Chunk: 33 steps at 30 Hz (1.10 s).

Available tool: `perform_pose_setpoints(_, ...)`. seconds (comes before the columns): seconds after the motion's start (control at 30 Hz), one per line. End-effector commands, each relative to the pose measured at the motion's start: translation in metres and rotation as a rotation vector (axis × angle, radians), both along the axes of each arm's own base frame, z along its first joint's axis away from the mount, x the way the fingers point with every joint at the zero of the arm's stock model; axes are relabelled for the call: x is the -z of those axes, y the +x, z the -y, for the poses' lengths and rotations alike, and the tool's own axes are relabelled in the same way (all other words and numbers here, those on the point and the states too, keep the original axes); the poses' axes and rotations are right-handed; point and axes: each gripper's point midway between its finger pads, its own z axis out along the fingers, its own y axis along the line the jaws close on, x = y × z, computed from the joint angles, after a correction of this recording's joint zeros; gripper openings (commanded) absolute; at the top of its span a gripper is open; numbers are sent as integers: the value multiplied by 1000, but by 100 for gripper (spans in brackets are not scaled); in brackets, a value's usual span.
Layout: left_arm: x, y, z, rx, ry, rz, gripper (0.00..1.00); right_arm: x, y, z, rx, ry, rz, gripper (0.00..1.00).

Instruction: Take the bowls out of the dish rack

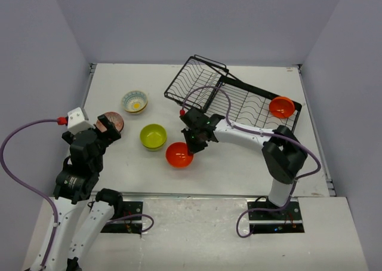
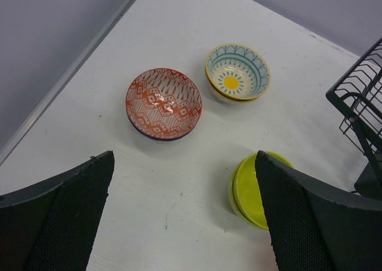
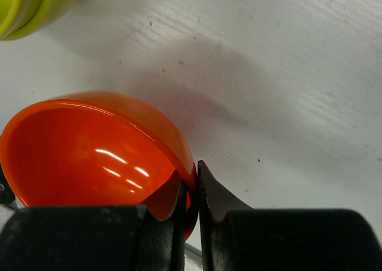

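My right gripper brings the orange bowl, still hanging tilted, down onto the clear tabletop beside the lime green bowl next and releases its rim.
My right gripper (image 1: 194, 144) is shut on the rim of an orange bowl (image 1: 178, 155), one finger inside and one outside. In the right wrist view that bowl (image 3: 89, 154) is tilted just over the white table, with the gripper (image 3: 192, 184) pinching its near edge. A second orange bowl (image 1: 282, 107) sits in the right end of the black dish rack (image 1: 250, 107). On the table stand a lime green bowl (image 1: 153, 136), a floral bowl with a yellow centre (image 1: 135, 101) and a red-patterned bowl (image 2: 163, 103). My left gripper (image 2: 185, 163) hangs open above the table near them, holding nothing.
The rack's left section (image 1: 194, 83) is tipped up at an angle; its corner (image 2: 358, 98) shows at the right of the left wrist view. The red-patterned bowl rests on a darker bowl beneath it. The lime bowl (image 3: 33, 5) lies close to the held orange one.
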Motion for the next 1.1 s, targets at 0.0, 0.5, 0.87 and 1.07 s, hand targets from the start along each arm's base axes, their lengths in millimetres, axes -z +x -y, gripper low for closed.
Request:
perform_pose_setpoints(0.0, -7, 3, 0, -2, -12, 30, 100, 0, 0, -18, -4, 17, -23, 0)
perform_pose_setpoints(0.5, -8, 3, 3, 17, -10, 37, 100, 10, 2, -11, 45, -28, 37, 44)
perform_pose_setpoints(0.87, -9, 1, -2, -17, -12, 33, 100, -113, 34, 80, 154, -144, 488, 99)
perform_pose_setpoints(1.07, -6, 0, -6, -39, -10, 23, 100, -170, 93, 214, 400, -489, 744, 99)
